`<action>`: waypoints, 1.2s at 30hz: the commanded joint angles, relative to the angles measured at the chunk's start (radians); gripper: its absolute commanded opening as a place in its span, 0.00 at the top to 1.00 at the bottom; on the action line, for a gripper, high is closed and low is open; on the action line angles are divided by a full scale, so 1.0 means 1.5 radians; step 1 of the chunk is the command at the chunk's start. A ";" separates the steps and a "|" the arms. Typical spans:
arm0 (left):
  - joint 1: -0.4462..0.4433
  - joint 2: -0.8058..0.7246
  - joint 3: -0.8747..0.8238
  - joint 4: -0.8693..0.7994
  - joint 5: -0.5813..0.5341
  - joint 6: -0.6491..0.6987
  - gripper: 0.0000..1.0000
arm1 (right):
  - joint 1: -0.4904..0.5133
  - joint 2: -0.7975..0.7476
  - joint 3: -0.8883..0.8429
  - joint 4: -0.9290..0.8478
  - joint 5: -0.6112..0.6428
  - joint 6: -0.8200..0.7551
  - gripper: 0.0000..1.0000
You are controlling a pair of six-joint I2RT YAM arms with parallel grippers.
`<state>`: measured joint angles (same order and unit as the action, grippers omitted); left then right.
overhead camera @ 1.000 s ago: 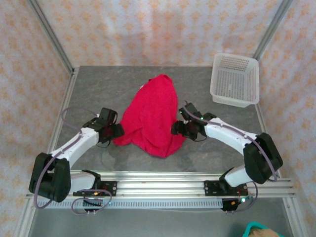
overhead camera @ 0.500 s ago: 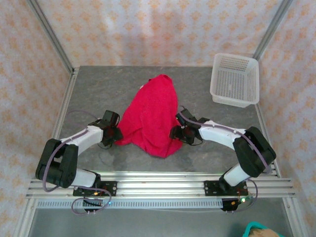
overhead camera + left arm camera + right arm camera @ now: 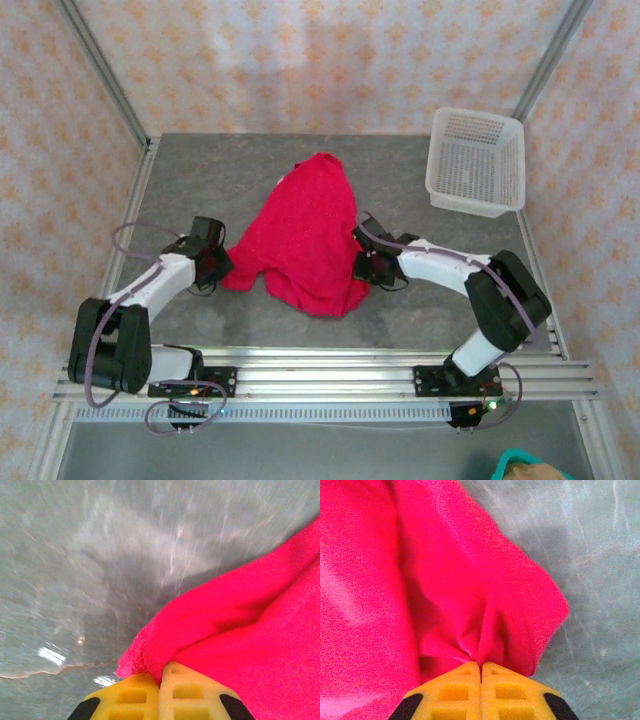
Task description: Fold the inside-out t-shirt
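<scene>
The right gripper next lifts the t-shirt's edge it holds, carries it outward to open the t-shirt, and releases it while still high above the table. Bare tabletop (image 3: 407, 190) beside the basket lies outward.
The inside-out t-shirt (image 3: 305, 235) is a bright red-pink heap in the middle of the grey table, narrow at the far end and wide near me. My left gripper (image 3: 222, 265) is shut on its near-left edge; in the left wrist view the yellow fingers (image 3: 132, 695) pinch a fold of the t-shirt (image 3: 240, 630). My right gripper (image 3: 362, 263) is shut on the right edge of the cloth. In the right wrist view the right gripper (image 3: 480, 667) has its yellow fingers closed with the t-shirt (image 3: 445, 580) puckered between them.
A white plastic mesh basket (image 3: 476, 160) stands at the back right of the table (image 3: 200, 180). Patterned walls close in the sides and back. The metal rail (image 3: 330, 375) with the arm bases runs along the near edge.
Both grippers have closed on the t-shirt's edges. The left one has drawn its corner outward to the left, and the right one has come down onto the cloth.
</scene>
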<state>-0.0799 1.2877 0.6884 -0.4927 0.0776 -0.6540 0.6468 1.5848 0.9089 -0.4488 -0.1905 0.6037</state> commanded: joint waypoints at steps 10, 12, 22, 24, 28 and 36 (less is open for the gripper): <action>0.061 -0.176 0.354 -0.205 -0.111 0.000 1.00 | -0.128 -0.216 0.260 -0.198 0.118 -0.128 1.00; 0.062 -0.185 0.412 -0.218 -0.116 -0.003 1.00 | -0.128 -0.226 0.307 -0.222 0.108 -0.137 1.00; 0.061 -0.212 0.675 -0.280 -0.126 0.052 1.00 | -0.128 -0.289 0.481 -0.251 0.009 -0.134 1.00; 0.061 -0.216 0.713 -0.295 -0.127 0.063 1.00 | -0.128 -0.294 0.517 -0.259 -0.005 -0.132 1.00; 0.061 -0.232 0.768 -0.304 -0.128 0.076 1.00 | -0.128 -0.307 0.568 -0.263 -0.034 -0.125 1.00; 0.061 -0.213 0.789 -0.283 -0.129 0.106 1.00 | -0.128 -0.284 0.563 -0.247 -0.033 -0.126 1.00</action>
<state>0.0029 0.9306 1.8881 -0.9302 -0.0959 -0.5285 0.4534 1.1236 1.7580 -0.8242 -0.2523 0.4179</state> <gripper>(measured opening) 0.064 0.061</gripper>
